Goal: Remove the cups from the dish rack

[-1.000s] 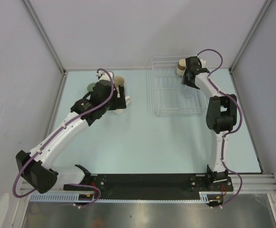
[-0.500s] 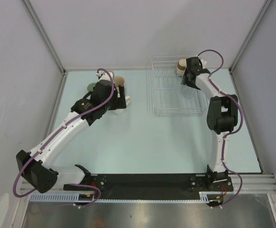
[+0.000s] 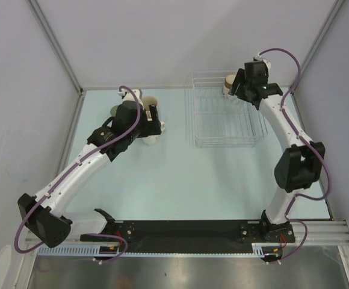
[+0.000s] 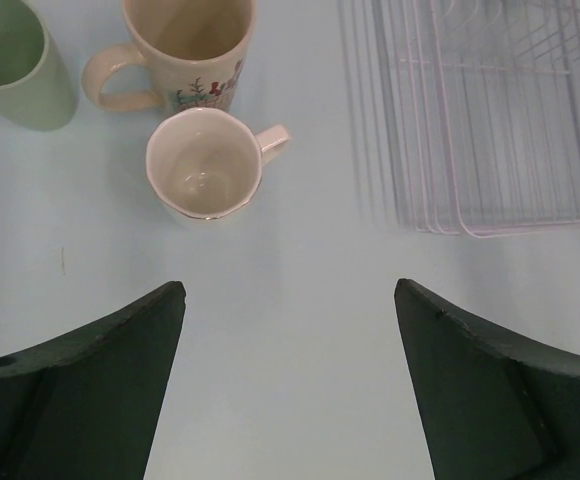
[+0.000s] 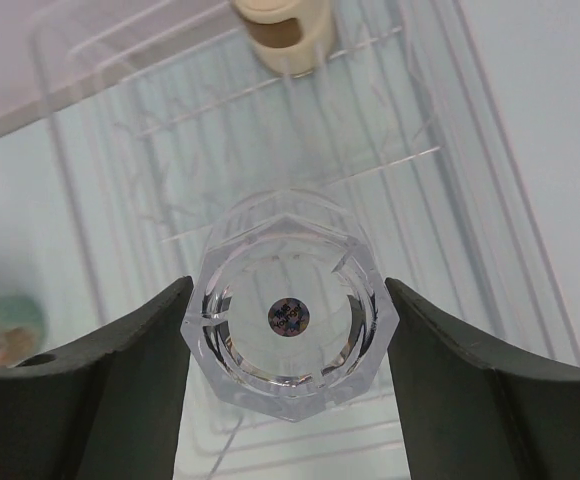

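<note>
The robot should next turn its left gripper to the right in the top view onto the side of the glass cup, because the cup's side is that way.
My right gripper is shut on a clear eight-sided glass cup and holds it above the white wire dish rack. A tan brown-topped cup lies at the rack's far end; in the top view it shows beside my right gripper. My left gripper is open and empty over the table, near a white handled mug, a cream printed mug and a pale green cup, all upright left of the rack.
Grey walls enclose the pale blue table on the left, back and right. The rack stands at the back right, close to the right wall. My left gripper hangs over the mugs at the back left.
My right arm has straightened and risen, lifting the glass cup up off the rack's floor. My left gripper has shifted slightly back and up above the mugs.
</note>
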